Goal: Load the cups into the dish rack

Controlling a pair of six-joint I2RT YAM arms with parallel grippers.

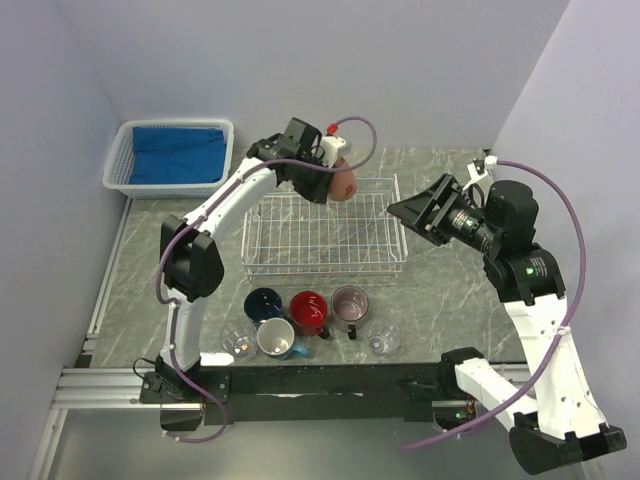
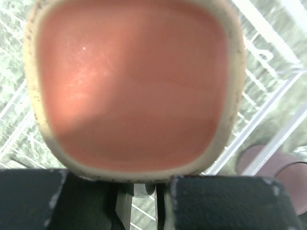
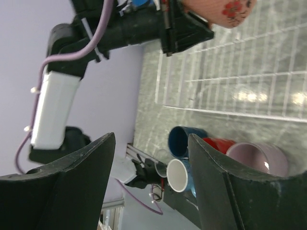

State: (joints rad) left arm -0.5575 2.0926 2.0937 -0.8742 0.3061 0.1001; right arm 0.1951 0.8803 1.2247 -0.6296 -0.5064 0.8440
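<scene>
I will move my left gripper down and to the right in the top view, to the far corner of the dish rack. I will release the salmon-orange mug there, where the wires are empty.
My left gripper (image 1: 335,172) is shut on the salmon-orange mug (image 1: 343,182) and holds it above the far edge of the white wire dish rack (image 1: 322,262). In the left wrist view the mug (image 2: 134,86) fills the frame with rack wires behind. In front of the rack stand the navy mug (image 1: 263,303), the red mug (image 1: 308,310), the mauve mug (image 1: 349,302), the light blue mug (image 1: 276,339) and two clear glass cups (image 1: 238,342) (image 1: 383,340). My right gripper (image 1: 412,213) is open and empty, raised at the rack's right side.
A white plastic basket (image 1: 120,160) with a blue cloth (image 1: 177,153) sits at the back left corner. Walls close the table on the left, back and right. The arm bases stand along the near edge.
</scene>
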